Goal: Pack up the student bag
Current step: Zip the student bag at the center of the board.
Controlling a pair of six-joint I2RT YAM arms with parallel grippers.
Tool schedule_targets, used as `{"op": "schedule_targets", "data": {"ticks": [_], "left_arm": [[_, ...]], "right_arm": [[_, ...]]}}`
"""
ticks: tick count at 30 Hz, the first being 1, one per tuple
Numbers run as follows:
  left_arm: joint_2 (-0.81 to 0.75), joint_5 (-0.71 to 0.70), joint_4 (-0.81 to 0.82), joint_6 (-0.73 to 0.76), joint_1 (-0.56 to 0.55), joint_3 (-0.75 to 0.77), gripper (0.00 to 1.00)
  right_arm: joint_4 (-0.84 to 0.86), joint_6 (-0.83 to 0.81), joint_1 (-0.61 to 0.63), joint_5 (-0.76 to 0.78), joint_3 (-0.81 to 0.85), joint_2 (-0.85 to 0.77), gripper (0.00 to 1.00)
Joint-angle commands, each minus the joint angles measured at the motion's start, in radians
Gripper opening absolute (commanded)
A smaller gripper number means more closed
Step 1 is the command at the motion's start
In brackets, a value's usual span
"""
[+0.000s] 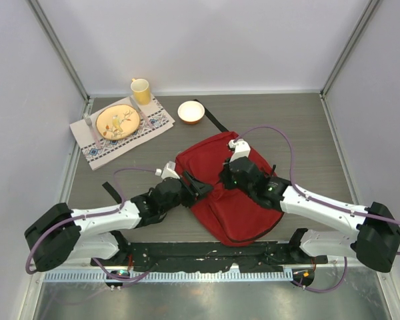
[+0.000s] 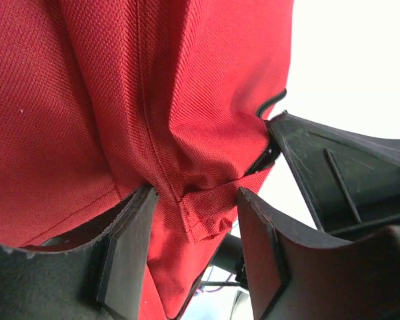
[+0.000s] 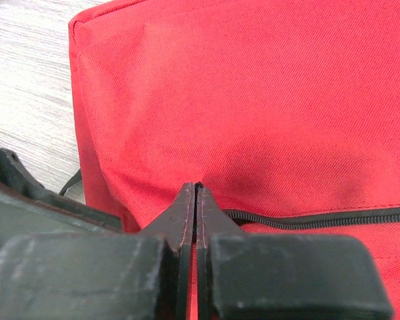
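Observation:
My right gripper slides to the right in the top view next, as the zipper runs toward the bag's side edge (image 1: 269, 169). It then releases the zipper's black bit.
The student bag (image 1: 237, 203), dark red with a black zipper line, lies on the table in front of both arms. My left gripper (image 1: 199, 185) is at the bag's left edge. In the left wrist view its fingers (image 2: 130, 233) stand apart, with a raised corner fold of the red fabric (image 2: 200, 207) between them. My right gripper (image 1: 230, 175) rests on top of the bag near its middle. In the right wrist view it (image 3: 198, 188) is shut, with a small black bit pinched at its tips where the zipper (image 3: 320, 219) ends.
At the back left, a patterned placemat (image 1: 93, 152) holds a yellow plate (image 1: 117, 121) and a fork. A yellow mug (image 1: 141, 90) stands at its back edge, and a small bowl (image 1: 191, 111) stands to the right of it. A black strap (image 1: 212, 117) trails from the bag's far side.

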Motion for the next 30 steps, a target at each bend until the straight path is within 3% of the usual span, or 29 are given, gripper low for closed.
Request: {"op": "schedule_targets", "data": {"ticks": [1, 10, 15, 22, 30], "left_arm": [[0.049, -0.053, 0.057, -0.001, -0.004, 0.064, 0.55], [0.112, -0.074, 0.139, -0.002, -0.004, 0.072, 0.31], [0.087, -0.088, 0.138, 0.021, -0.004, 0.07, 0.01], [-0.005, -0.1, 0.055, 0.042, -0.004, 0.035, 0.0], [-0.266, -0.122, -0.187, 0.05, -0.004, -0.061, 0.0]], "right_arm": [[0.042, 0.012, -0.005, -0.008, -0.012, -0.042, 0.01], [0.042, 0.017, -0.001, -0.07, -0.041, -0.05, 0.01], [0.052, 0.032, 0.008, -0.073, -0.053, -0.045, 0.01], [0.064, 0.04, 0.008, -0.044, -0.033, -0.053, 0.01], [0.053, 0.046, -0.028, 0.048, 0.006, -0.048, 0.01]]}}
